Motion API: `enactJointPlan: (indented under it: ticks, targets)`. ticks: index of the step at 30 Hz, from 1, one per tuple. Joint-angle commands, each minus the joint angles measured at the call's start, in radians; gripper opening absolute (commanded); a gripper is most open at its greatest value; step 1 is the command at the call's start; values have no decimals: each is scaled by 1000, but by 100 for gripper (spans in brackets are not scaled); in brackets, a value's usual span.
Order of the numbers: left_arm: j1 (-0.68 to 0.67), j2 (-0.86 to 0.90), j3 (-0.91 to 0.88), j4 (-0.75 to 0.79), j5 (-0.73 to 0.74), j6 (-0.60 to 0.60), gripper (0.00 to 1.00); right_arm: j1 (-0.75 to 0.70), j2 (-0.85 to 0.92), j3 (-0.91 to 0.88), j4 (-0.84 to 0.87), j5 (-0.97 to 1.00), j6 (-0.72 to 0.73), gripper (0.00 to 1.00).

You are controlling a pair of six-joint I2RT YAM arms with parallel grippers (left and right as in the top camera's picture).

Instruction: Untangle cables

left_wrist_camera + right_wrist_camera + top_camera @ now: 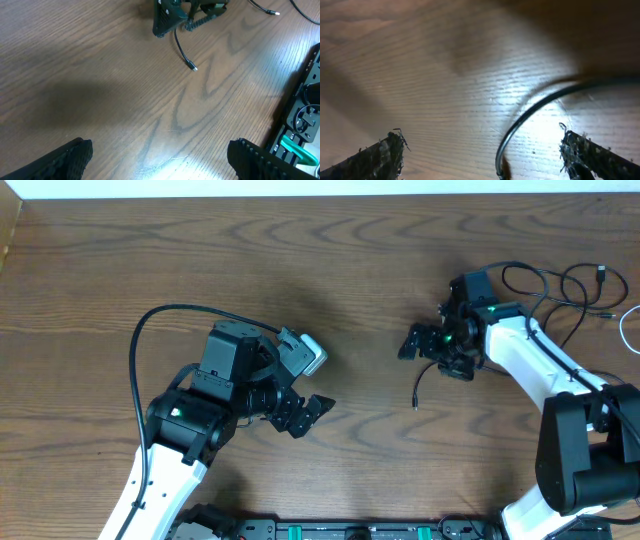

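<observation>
The thin black cable [427,368] [502,149] is the next thing to grab. I will lower my right gripper and move it back toward the small plug to close on the cable.
The black cable [545,280] lies in loose loops at the table's far right. One thin end runs under my right gripper [432,355] and stops at a small plug [416,402]. In the right wrist view the black cable [530,112] arcs over the wood between the open fingers [585,157], nearer the right one, with neither pad touching it. A piece of the white cable [628,330] shows at the right edge. My left gripper [308,416] is open over bare wood, well left of the cables. The left wrist view shows the plug end [192,66] far ahead of the left gripper [161,150].
The left arm's thick black cable [150,330] arches over the table's left side. A black rail with green parts [350,530] runs along the front edge. Bare wood lies between the two grippers.
</observation>
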Motion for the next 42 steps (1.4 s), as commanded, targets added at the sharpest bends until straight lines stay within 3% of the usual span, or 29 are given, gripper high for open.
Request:
enactJointPlan:
  ticks: [1, 9, 18, 25, 30, 35, 42]
  targets:
    - [-2, -2, 19, 0, -6, -2, 91, 11, -12, -19, -11, 20, 77, 95]
    - [-2, -2, 19, 0, -6, -2, 91, 60, -11, -90, 56, 58, 153, 93]
    - [-2, -2, 19, 0, -6, -2, 91, 89, -11, -125, 96, 150, 156, 66]
    - [-2, -2, 19, 0, -6, -2, 91, 119, -11, -165, 100, 242, 155, 63]
    - [-2, -2, 19, 0, -6, -2, 91, 159, -11, -181, 100, 306, 155, 52]
    - [-2, -2, 19, 0, -6, -2, 91, 207, -11, -185, 106, 359, 156, 51]
    - [-2, -2, 19, 0, -6, -2, 91, 241, -11, -186, 126, 360, 156, 33]
